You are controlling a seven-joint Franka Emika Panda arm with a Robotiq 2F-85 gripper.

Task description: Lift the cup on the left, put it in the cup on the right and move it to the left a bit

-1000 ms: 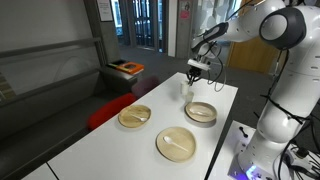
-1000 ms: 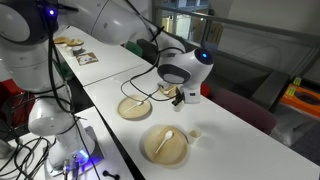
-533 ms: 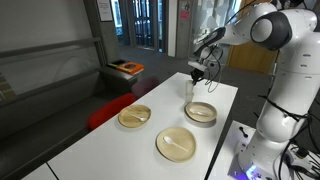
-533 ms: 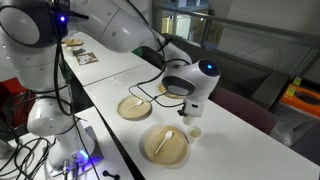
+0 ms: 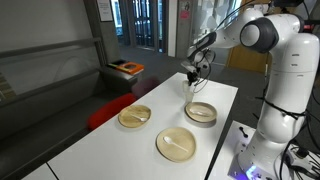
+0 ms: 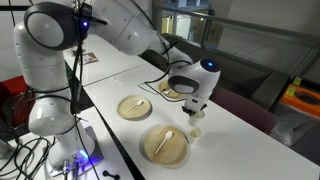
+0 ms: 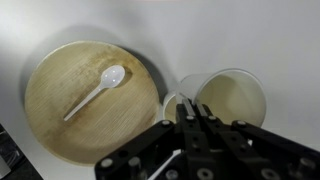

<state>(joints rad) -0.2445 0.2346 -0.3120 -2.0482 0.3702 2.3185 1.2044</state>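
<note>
Both cups are still apart, so my gripper next moves over the standing cup (image 6: 195,132), lowers its cup inside, slides away from the wooden plate and releases.
Two pale paper cups show side by side in the wrist view: a larger-looking one (image 7: 238,98) and a fainter one (image 7: 178,92) to its left. My gripper (image 7: 190,112) is shut, and its fingertips pinch a cup rim where the two cups meet; which rim I cannot tell for sure. In an exterior view the gripper (image 6: 195,108) hangs just above a cup (image 6: 196,128) standing on the white table (image 6: 240,140). In an exterior view the gripper (image 5: 192,73) is over the cup (image 5: 190,85) near the table's far end.
A wooden plate with a white spoon (image 7: 85,98) lies left of the cups; it also shows in an exterior view (image 6: 165,144). Another plate (image 6: 135,107) lies nearby. In an exterior view there are three plates (image 5: 134,116) (image 5: 176,144) and two paper cups.
My gripper has shifted sideways along the table and come over the standing cup. The plates and the standing cup have not moved.
</note>
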